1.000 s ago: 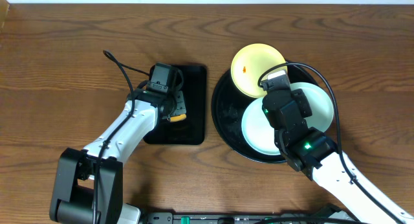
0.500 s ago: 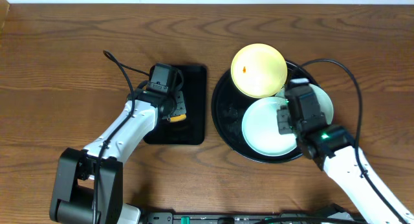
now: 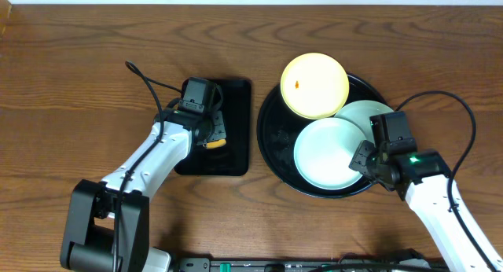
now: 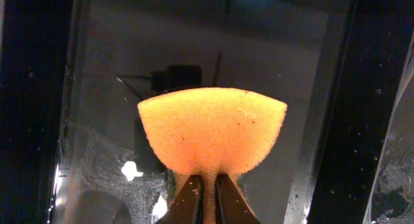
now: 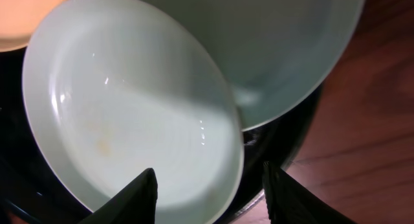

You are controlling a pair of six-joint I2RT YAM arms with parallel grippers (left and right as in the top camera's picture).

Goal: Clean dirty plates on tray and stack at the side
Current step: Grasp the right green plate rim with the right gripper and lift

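The robot's right gripper will next lower and draw slightly back onto the front mint plate's rim, where that rim is clear of the other mint plate.
The round black tray [image 3: 271, 138] holds three plates. A pale yellow plate [image 3: 314, 85] with an orange speck sits at its far rim. One mint plate [image 3: 330, 152] [image 5: 129, 107] lies partly over the other mint plate [image 3: 363, 115] [image 5: 278, 49]. My right gripper [image 3: 363, 157] [image 5: 210, 198] is open at the near-right edge of the front mint plate. Its fingers straddle that plate's rim and the tray's rim without gripping. My left gripper [image 3: 211, 137] [image 4: 207, 198] is shut on an orange sponge [image 4: 212, 130] above the wet rectangular tray [image 3: 236, 99].
The rectangular black tray [image 4: 39, 107] lies left of the round tray, with a narrow strip of table between them. Bare wooden table [image 3: 71, 83] spreads left, and some lies right of the round tray [image 5: 375, 120]. A cable [image 3: 145, 79] loops over the left arm.
My right gripper has pulled back from the yellow plate's edge toward the near right of the tray, and its jaws have opened. The left arm and sponge have not moved.
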